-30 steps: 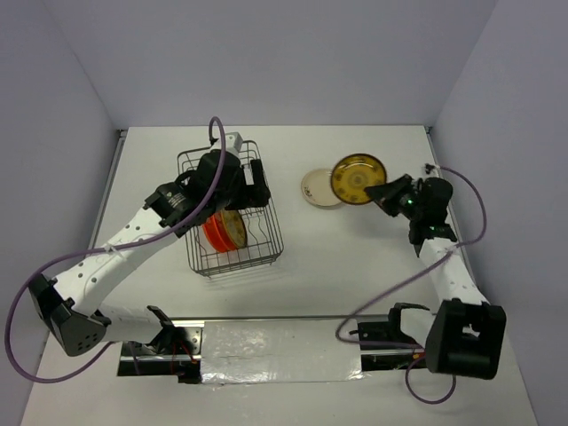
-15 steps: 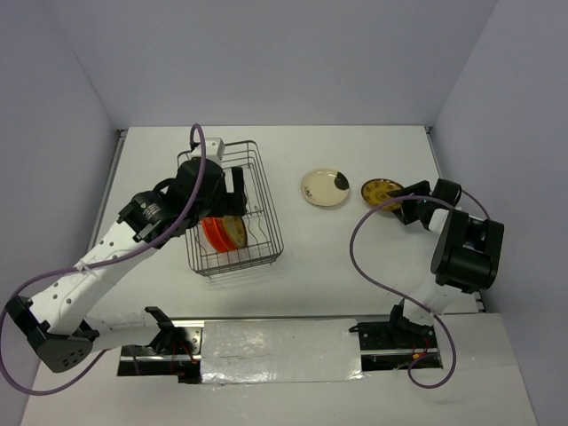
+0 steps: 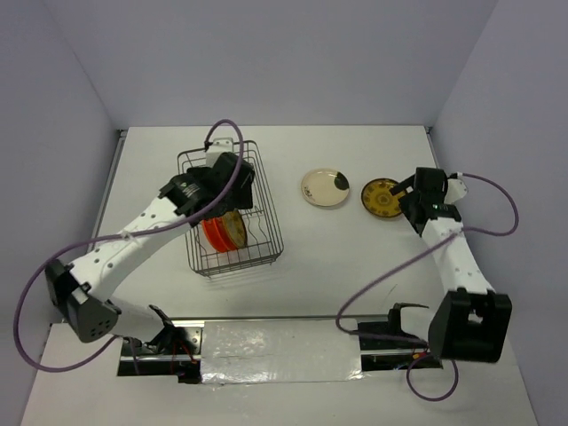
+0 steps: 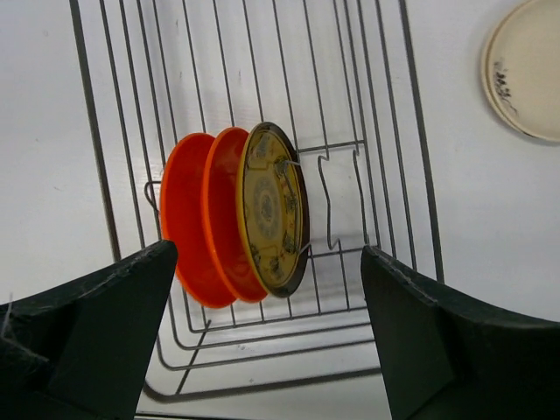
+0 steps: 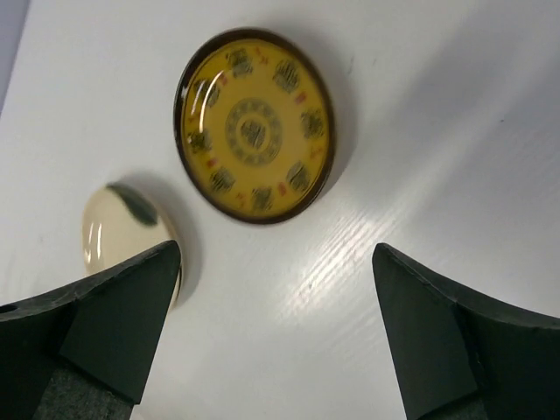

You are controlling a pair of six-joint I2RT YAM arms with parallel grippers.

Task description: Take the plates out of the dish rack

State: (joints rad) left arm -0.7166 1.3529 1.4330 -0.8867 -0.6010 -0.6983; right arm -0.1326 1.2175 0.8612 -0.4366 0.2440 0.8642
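The left gripper moves down astride the yellow patterned plate's upper rim and closes next, as that plate stands at the row's end with empty slots beside it.
The dish rack [image 3: 262, 232] stands left of centre. Three plates stand on edge in its slots: two orange-red ones [image 4: 191, 223] and a yellow one with a dark brown rim [image 4: 269, 206]. My left gripper [image 4: 267, 262] hangs open above them, touching none. On the table to the right a cream plate [image 3: 323, 187] with a black patch lies flat. A second yellow patterned plate with a dark brown rim [image 5: 254, 127] lies flat beside it. My right gripper [image 5: 276, 254] is open just off this plate's near edge, with nothing between its fingers.
White side walls close in the table at left and right. A purple cable [image 3: 382, 284] loops off the right arm above the table. The arm bases and a foil-covered strip [image 3: 280, 351] run along the near edge.
My right gripper has opened and let go of the patterned plate, which now lies flat right of the cream plate. The left gripper has shifted a little above the rack, still open.
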